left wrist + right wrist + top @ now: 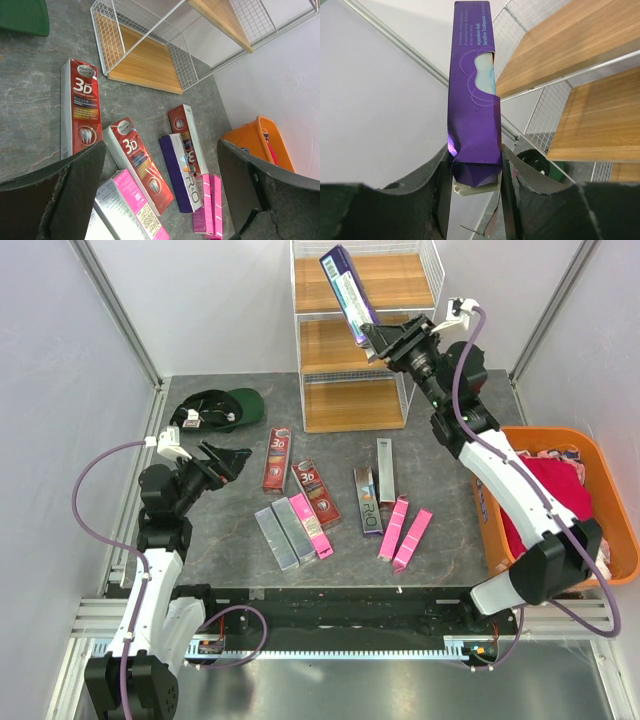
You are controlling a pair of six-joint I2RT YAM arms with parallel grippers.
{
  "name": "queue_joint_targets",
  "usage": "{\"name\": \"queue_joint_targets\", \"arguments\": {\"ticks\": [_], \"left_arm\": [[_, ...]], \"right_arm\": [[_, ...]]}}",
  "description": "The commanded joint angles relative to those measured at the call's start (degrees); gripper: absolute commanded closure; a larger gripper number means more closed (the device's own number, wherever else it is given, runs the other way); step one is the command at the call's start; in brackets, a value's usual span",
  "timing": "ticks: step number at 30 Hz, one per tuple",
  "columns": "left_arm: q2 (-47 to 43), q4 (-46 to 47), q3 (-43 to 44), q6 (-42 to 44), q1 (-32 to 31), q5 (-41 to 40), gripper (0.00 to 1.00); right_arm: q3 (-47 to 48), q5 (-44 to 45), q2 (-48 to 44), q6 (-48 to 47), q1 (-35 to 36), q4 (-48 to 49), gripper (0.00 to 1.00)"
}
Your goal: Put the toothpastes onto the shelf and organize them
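Outward of my right gripper and to its left in the top view lies the top board's bare end (pixel 309 288) (pixel 516 74), so I will bring the purple carton onto it and release.
My right gripper (pixel 368 337) is shut on a purple toothpaste carton (pixel 346 288), held tilted up in front of the white wire shelf (pixel 365 340), by its top boards. In the right wrist view the purple carton (pixel 474 100) stands between my fingers, dented at its gripped end. My left gripper (pixel 232 461) is open and empty, hovering left of the cartons on the table. There lie two dark red 3D cartons (pixel 277 458), (pixel 316 492), silver-grey ones (pixel 283 535), a pink one (pixel 311 525), a purple one (pixel 367 500), a grey one (pixel 386 472) and two pink ones (pixel 404 531).
A green cap (pixel 222 408) lies at the back left. An orange basket (pixel 575 502) with red cloth stands at the right edge. The shelf's three wooden boards hold nothing that I can see. Grey walls close in both sides.
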Motion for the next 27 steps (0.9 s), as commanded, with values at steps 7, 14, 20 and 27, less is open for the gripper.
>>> {"name": "queue_joint_targets", "arguments": {"ticks": [7, 14, 20, 27], "left_arm": [[-0.94, 0.56, -0.95, 2.29, 0.18, 0.2, 0.01], [-1.12, 1.08, -1.83, 1.77, 0.18, 0.37, 0.01], [-1.47, 1.0, -2.35, 1.59, 0.18, 0.46, 0.01], [-2.26, 0.91, -2.97, 1.15, 0.1, 0.9, 0.01]], "right_arm": [[8.91, 5.23, 9.34, 10.13, -0.13, 9.58, 0.65], [13.83, 7.42, 15.15, 16.11, 1.62, 11.78, 0.66], [19.98, 11.11, 19.89, 16.38, 4.35, 9.85, 0.64], [25.96, 15.86, 23.68, 17.43, 6.02, 7.12, 0.58]]}}
